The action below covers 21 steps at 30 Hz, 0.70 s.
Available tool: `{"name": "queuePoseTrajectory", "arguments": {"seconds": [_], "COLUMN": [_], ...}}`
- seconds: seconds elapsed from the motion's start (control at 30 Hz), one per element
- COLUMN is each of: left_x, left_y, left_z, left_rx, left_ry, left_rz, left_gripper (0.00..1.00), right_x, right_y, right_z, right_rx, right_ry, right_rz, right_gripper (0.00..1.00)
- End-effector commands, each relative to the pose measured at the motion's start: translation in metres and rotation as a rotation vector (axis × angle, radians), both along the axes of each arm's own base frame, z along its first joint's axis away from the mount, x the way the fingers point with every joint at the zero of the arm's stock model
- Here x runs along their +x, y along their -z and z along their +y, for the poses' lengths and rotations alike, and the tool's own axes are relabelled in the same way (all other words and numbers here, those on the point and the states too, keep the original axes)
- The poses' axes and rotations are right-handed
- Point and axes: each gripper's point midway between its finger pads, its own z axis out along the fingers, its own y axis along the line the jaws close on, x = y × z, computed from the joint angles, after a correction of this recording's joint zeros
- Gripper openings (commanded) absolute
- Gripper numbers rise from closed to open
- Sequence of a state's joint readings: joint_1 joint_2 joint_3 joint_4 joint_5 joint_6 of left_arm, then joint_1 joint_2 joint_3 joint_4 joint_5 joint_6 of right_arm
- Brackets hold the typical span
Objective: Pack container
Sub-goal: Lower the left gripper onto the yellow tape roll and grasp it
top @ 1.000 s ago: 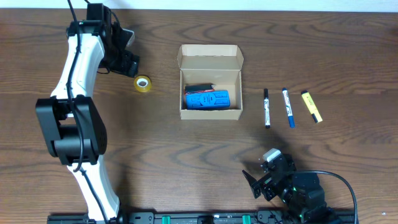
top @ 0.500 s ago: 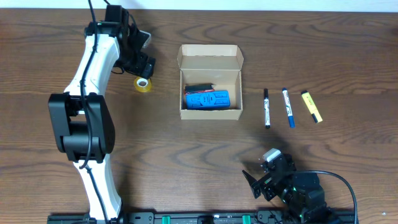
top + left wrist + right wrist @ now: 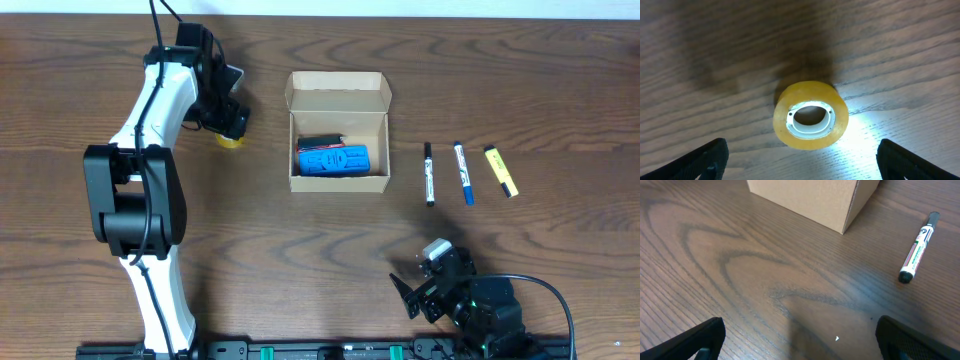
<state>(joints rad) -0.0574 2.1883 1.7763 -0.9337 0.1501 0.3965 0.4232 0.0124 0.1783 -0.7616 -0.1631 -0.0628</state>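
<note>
The left gripper needs to move down next and close around the sides of the yellow tape roll (image 3: 231,141) (image 3: 810,115), which is below the gripper and centered between its open fingers.
The container (image 3: 339,98), a tan cardboard box with its flap lid folded back, sits at the table's middle with a blue object (image 3: 332,160) and something dark inside. A yellow tape roll (image 3: 231,141) lies left of it, mostly hidden overhead by my left gripper (image 3: 228,108). In the left wrist view the roll (image 3: 810,115) lies flat just ahead of the open left gripper (image 3: 802,161), between the line of its fingers but untouched. My right gripper (image 3: 425,283) rests open near the front edge; its wrist view shows the box corner (image 3: 815,197) and a black marker (image 3: 917,250).
Right of the box lie a black marker (image 3: 429,173), a blue marker (image 3: 463,172) and a yellow highlighter (image 3: 501,170), side by side. The left arm's white links (image 3: 150,120) stretch along the table's left side.
The left arm has swung right and come down over the tape roll, which now shows only partly overhead. The right arm has not moved.
</note>
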Motion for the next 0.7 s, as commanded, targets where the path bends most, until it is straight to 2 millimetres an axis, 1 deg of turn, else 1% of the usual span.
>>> {"name": "queuePoseTrajectory", "arguments": {"seconds": [0.0, 0.1, 0.3, 0.37, 0.43, 0.57, 0.67], "left_x": [-0.006, -0.006, 0.0, 0.002, 0.003, 0.004, 0.007], "left_y": [0.016, 0.022, 0.029, 0.032, 0.033, 0.035, 0.034], "left_z": [0.0, -0.001, -0.005, -0.003, -0.001, -0.004, -0.003], "left_rx": [0.014, 0.019, 0.04, 0.076, 0.104, 0.103, 0.109], "left_ry": [0.011, 0.014, 0.028, 0.027, 0.025, 0.022, 0.01], "left_rz": [0.028, 0.018, -0.018, -0.031, -0.04, -0.047, -0.06], "left_gripper": [0.95, 0.95, 0.95, 0.95, 0.95, 0.95, 0.95], "right_x": [-0.001, -0.001, -0.001, -0.001, -0.001, -0.001, -0.001], "right_y": [0.003, 0.003, 0.003, 0.003, 0.003, 0.003, 0.003], "right_z": [0.001, 0.001, 0.001, 0.001, 0.001, 0.001, 0.001], "right_rx": [-0.012, -0.012, -0.012, -0.012, -0.012, -0.012, -0.012], "right_ry": [-0.016, -0.016, -0.016, -0.016, -0.016, -0.016, -0.016], "right_rz": [-0.003, -0.003, -0.003, -0.003, -0.003, -0.003, -0.003], "right_gripper": [0.99, 0.99, 0.99, 0.99, 0.99, 0.99, 0.99]}}
